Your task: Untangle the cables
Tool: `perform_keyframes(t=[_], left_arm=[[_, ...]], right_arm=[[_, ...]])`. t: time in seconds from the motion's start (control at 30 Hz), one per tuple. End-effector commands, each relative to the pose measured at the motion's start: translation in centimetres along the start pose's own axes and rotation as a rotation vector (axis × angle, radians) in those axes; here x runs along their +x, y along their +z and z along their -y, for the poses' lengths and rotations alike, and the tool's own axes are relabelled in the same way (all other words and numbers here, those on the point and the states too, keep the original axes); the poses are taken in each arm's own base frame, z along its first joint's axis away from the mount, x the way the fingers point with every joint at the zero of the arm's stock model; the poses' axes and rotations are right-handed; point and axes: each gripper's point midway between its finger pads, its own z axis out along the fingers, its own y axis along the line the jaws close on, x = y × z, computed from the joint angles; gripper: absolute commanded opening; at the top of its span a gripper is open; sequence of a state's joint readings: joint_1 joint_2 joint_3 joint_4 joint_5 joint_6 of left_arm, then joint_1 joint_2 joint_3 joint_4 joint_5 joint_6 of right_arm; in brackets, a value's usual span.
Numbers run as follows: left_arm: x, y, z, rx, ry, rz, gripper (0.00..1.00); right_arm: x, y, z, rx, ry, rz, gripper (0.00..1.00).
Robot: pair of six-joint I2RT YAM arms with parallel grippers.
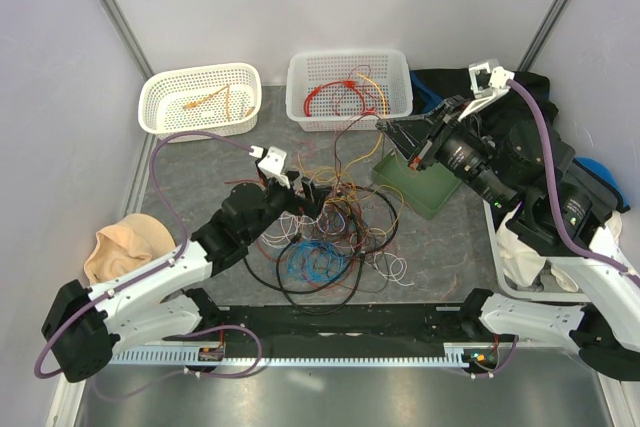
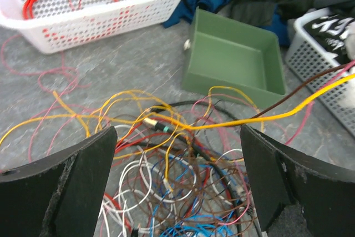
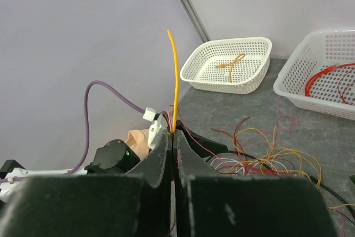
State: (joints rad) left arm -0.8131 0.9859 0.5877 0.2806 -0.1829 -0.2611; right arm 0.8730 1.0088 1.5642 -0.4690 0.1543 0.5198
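My left gripper shifts slightly toward the green tray next, with the yellow cable already between its fingers, then closes on the cable (image 1: 336, 183) (image 2: 174, 125) partway along its length.
The cables (image 1: 330, 232) lie in a tangled heap at the table's middle: red, yellow, white, blue, brown and a thicker black one. My left gripper (image 1: 300, 192) hangs open just above the heap's left part; in the left wrist view (image 2: 177, 176) the wires lie between its spread fingers (image 2: 61, 181) without touching them. My right gripper (image 1: 385, 129) is raised at the heap's far right, shut on a yellow wire (image 3: 175, 81) together with thin brown and pink wires. That yellow wire runs in a slack curve out of the heap (image 2: 277, 116).
A white basket (image 1: 200, 97) at the back left holds an orange cable. A second basket (image 1: 350, 87) holds a red cable. A green tray (image 1: 425, 182) lies right of the heap. Dark cloth (image 1: 520, 117) and another basket (image 1: 520, 257) stand at the right, a peach object (image 1: 125, 247) at the left.
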Motion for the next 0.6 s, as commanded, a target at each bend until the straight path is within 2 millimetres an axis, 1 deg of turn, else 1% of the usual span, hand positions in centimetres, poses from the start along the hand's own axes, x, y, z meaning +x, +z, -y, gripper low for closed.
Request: perform_keyframes(t=[0.0, 0.03, 0.1, 0.13, 0.17, 0.2, 0.23, 0.27, 0.33, 0.37, 0.4, 0.43, 0.47, 0.5, 0.53, 0.57], left_arm=[[-3.7, 0.1, 1.8, 0.090, 0.019, 0.127, 0.99], [-3.7, 0.2, 2.0, 0.098, 0.019, 0.130, 0.99], [-4.1, 0.7, 2.4, 0.112, 0.020, 0.144, 0.96], [-3.4, 1.4, 2.4, 0.109, 0.028, 0.125, 0.93], [-3.7, 1.7, 2.5, 0.110, 0.028, 0.135, 0.84], [-3.9, 2.0, 2.5, 0.111, 0.032, 0.140, 0.79], [-3.3, 2.7, 2.5, 0.106, 0.037, 0.128, 0.73], [-3.3, 2.9, 2.4, 0.104, 0.039, 0.133, 0.61], [-3.8, 3.2, 2.5, 0.101, 0.044, 0.151, 0.44], [-4.0, 3.2, 2.4, 0.094, 0.047, 0.155, 0.27], [-4.2, 3.1, 2.2, 0.083, 0.053, 0.146, 0.19], [-4.3, 3.0, 2.1, 0.073, 0.066, 0.140, 0.06], [-5.1, 2.5, 1.7, 0.047, 0.067, 0.152, 0.02], [-5.7, 2.2, 1.4, 0.029, 0.070, 0.157, 0.02], [-5.2, 1.9, 0.8, 0.001, 0.084, 0.123, 0.02], [-5.6, 1.5, 0.0, -0.046, 0.086, 0.122, 0.02]], right_arm=[[-1.1, -0.7, -0.5, -0.022, -0.010, 0.025, 0.00], [-0.9, -0.7, -0.5, -0.025, -0.011, 0.020, 0.00], [-0.8, -0.6, -0.5, -0.026, -0.005, 0.016, 0.00], [-0.7, -0.7, -0.6, -0.030, -0.002, 0.014, 0.00], [-0.7, -0.7, -0.6, -0.031, 0.001, 0.015, 0.00], [-0.6, -0.8, -0.6, -0.031, -0.001, 0.012, 0.00], [-0.7, -0.9, -0.5, -0.031, 0.001, 0.015, 0.00], [-0.7, -1.1, -0.5, -0.029, 0.001, 0.018, 0.00], [-0.5, -1.2, -0.3, -0.022, 0.004, 0.018, 0.00], [-0.7, -1.6, -0.2, -0.020, 0.003, 0.025, 0.00], [-0.5, -1.6, 0.1, -0.010, 0.001, 0.025, 0.00], [-0.5, -1.7, 0.3, -0.004, -0.001, 0.027, 0.00], [-0.6, -2.0, 0.4, -0.003, 0.002, 0.032, 0.00], [-0.2, -2.0, 0.8, 0.010, -0.001, 0.028, 0.00], [0.1, -2.0, 1.0, 0.015, -0.004, 0.024, 0.00], [0.2, -2.2, 1.2, 0.020, -0.004, 0.025, 0.00]])
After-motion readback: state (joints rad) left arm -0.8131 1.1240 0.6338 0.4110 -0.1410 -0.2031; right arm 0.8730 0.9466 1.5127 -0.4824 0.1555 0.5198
